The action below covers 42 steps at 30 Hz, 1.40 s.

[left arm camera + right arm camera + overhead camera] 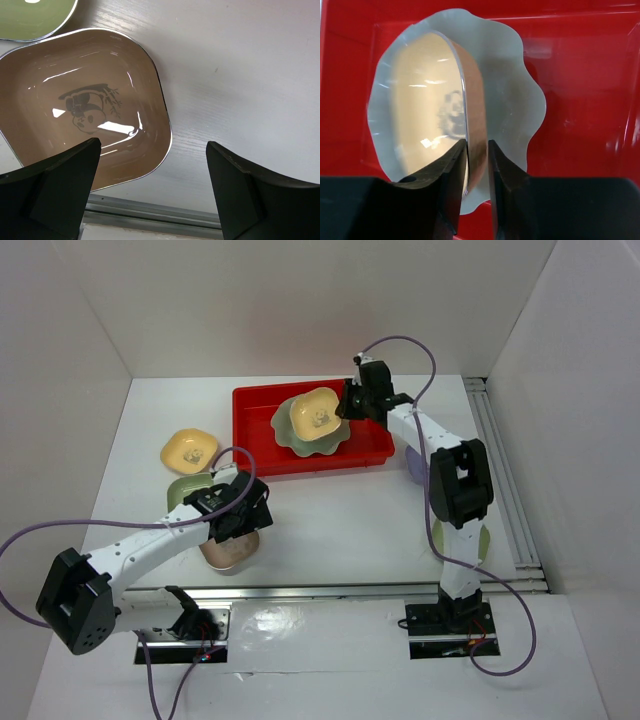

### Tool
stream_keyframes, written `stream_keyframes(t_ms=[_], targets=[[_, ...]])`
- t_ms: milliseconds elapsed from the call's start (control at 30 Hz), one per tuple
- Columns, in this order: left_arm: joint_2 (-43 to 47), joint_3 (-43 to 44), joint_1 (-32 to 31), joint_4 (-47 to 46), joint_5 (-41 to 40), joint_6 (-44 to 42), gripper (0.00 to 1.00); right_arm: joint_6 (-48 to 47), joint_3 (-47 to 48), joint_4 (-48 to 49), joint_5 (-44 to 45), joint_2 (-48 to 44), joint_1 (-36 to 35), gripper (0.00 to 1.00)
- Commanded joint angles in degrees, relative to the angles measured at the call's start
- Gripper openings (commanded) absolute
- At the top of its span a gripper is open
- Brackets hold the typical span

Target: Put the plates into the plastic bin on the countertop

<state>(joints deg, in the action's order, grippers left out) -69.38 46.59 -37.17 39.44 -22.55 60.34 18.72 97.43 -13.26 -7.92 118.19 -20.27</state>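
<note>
The pink dish's opposite rim lies to the left of my left gripper in the top view, beside bare tabletop. My left gripper should swing and turn back and down over that rim.
The red plastic bin (372, 443) stands at the back of the white countertop (340, 520). The large pale green scalloped dish (288, 438) lies in it. My right gripper (347, 403) is shut on the rim of a pale yellow panda dish (316, 412), held tilted over the scalloped dish (520, 95). In the right wrist view the fingers (451, 172) pinch the dish's wall (420, 100). My left gripper (235, 512) is open above the pink panda dish (82, 115), whose right edge lies between the jaws. A yellow dish (190, 450) and a light green dish (185, 491) lie at the left.
A lavender dish (414, 464) is partly hidden behind the right arm. Another pale green dish (484, 540) shows near the right arm's base. A metal rail (150, 212) runs along the near edge, and another (505, 475) along the right. White walls enclose the table.
</note>
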Motion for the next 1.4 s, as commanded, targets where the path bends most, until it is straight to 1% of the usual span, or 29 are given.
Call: stream_keyframes(t_ms=[0, 100, 200, 233, 267, 300, 367, 433, 500, 567, 600, 633, 733, 767, 800, 833, 933, 967, 1033, 1133, 1267, 1300, 1367], targets=[[1.4, -0.3, -0.3, 0.7, -1.4, 0.6, 1.0, 1.0, 1.5, 0.5, 1.8, 1.3, -0.9, 0.33], [2.6, -0.3, -0.3, 1.5, -2.8, 0.6, 1.0, 1.6, 2.1, 0.5, 2.5, 2.0, -2.0, 0.33], [5.0, 0.3, -0.3, 4.8, -4.4, 1.1, 1.0, 2.6, 2.6, 0.5, 4.0, 2.6, -2.5, 0.33], [5.6, 1.0, -0.3, 5.8, -5.7, 1.1, 1.0, 2.6, 3.1, 0.5, 4.1, 2.6, -2.5, 0.38], [6.2, 1.6, -0.3, 8.4, -6.3, 1.8, 1.0, 2.6, 3.1, 0.5, 4.1, 2.6, -3.1, 0.47], [7.4, 2.7, -0.3, 9.9, -7.6, 2.3, 1.0, 2.6, 3.1, 1.0, 4.9, 2.6, -3.1, 0.52], [8.8, 4.0, -0.3, 14.1, -8.7, 2.9, 1.0, 2.6, 3.1, 1.0, 4.9, 0.7, -3.6, 0.56], [11.1, 5.3, -0.3, 16.9, -10.1, 4.3, 1.0, 2.6, 4.6, 1.0, 4.9, -0.3, -3.6, 0.64], [12.5, 6.1, -0.3, 19.8, -11.5, 5.2, 1.0, 2.1, 5.1, 0.3, 4.9, -2.9, -4.2, 0.69], [12.5, 6.8, -0.3, 22.7, -12.6, 7.8, 1.0, 1.4, 4.6, 0.3, 4.9, -5.1, -4.8, 0.73], [12.5, 7.3, -0.3, 24.7, -13.4, 9.3, 1.0, 1.4, 4.6, 0.3, 4.9, -7.3, -4.8, 0.73], [11.6, 8.4, -0.3, 28.5, -13.4, 12.8, 1.0, 0.8, 3.7, 0.3, 4.9, -8.4, -5.4, 0.74], [10.1, 9.4, -0.8, 34.5, -13.4, 19.1, 1.0, 0.3, 1.0, -0.3, 4.9, -12.9, -6.0, 0.74], [9.3, 10.1, -0.8, 39.0, -13.4, 24.4, 1.0, -0.3, -1.3, 0.3, 4.9, -14.1, -6.0, 0.74], [9.3, 10.1, -0.8, 39.0, -13.4, 25.1, 1.0, -0.3, -2.5, 0.9, 4.9, -16.7, -6.0, 0.77], [9.3, 9.6, -0.8, 39.0, -13.4, 25.1, 1.0, -0.3, -3.8, 2.0, 4.3, -18.0, -6.0, 0.77], [12.2, 6.8, 1.7, 39.0, -11.8, 29.3, 1.0, -0.3, -8.8, 4.5, 3.2, -22.9, -6.5, 0.77], [12.9, 4.6, 2.4, 39.0, -11.2, 31.0, 1.0, 0.3, -11.4, 5.1, 2.6, -24.0, -6.5, 0.77], [12.9, 3.3, 2.9, 36.9, -11.2, 30.1, 1.0, 0.4, -13.3, 6.2, 2.0, -26.9, -6.5, 0.78], [11.5, 2.2, 3.4, 37.6, -10.7, 31.9, 1.0, 0.4, -16.3, 7.6, 1.5, -29.6, -6.5, 0.79], [10.2, -2.3, 3.4, 31.9, -8.0, 32.7, 1.0, 2.2, -18.6, 11.0, -1.9, -30.8, -5.5, 0.79], [10.2, -4.4, 3.4, 28.7, -6.7, 32.7, 0.99, 2.2, -19.2, 11.0, -1.9, -31.4, -5.5, 0.79], [9.5, -6.1, 3.4, 26.5, -5.9, 32.7, 0.97, 2.2, -19.2, 11.0, -3.2, -31.4, -5.5, 0.79]])
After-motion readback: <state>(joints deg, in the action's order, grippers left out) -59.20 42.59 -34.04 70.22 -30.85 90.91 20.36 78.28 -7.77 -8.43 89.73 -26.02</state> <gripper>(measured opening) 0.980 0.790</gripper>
